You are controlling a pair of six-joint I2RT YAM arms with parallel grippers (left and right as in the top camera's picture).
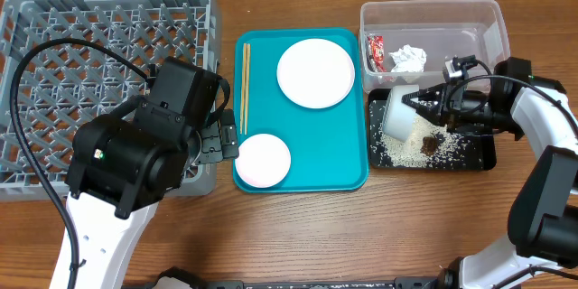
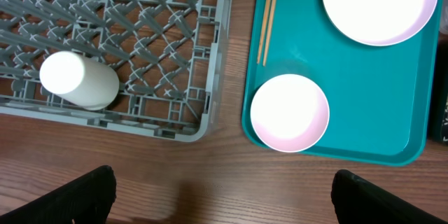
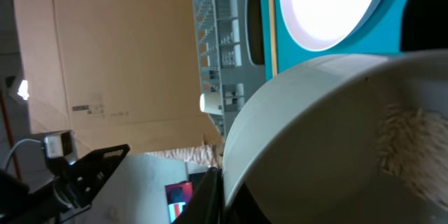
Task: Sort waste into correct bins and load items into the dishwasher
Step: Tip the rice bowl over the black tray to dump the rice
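Observation:
My right gripper will next swing to the left in the overhead view to the teal tray's bare near corner [image 1: 330,148]. It will turn the bowl [image 1: 398,111] upright, lower it and release it.
My right gripper [image 1: 417,102] is shut on the rim of the pale bowl [image 1: 398,111] and holds it tipped on its side over the black tray [image 1: 479,155]; the bowl fills the right wrist view [image 3: 336,140]. Rice grains [image 1: 404,148] and a brown lump [image 1: 429,145] lie in that tray. The clear tub [image 1: 432,13] holds the red wrapper [image 1: 376,52] and white tissue [image 1: 408,58]. The teal tray [image 1: 343,173] carries the white plate [image 1: 315,72], pink saucer [image 1: 263,160] and chopsticks [image 1: 244,86]. My left gripper [image 2: 224,196] is open over bare table. The white cup [image 2: 78,80] lies in the grey rack [image 1: 54,45].
The left arm's body [image 1: 144,153] covers the rack's near right corner. The rack's wall [image 2: 217,56] runs close beside the teal tray's left edge [image 2: 249,105]. Bare wooden table lies in front of both trays.

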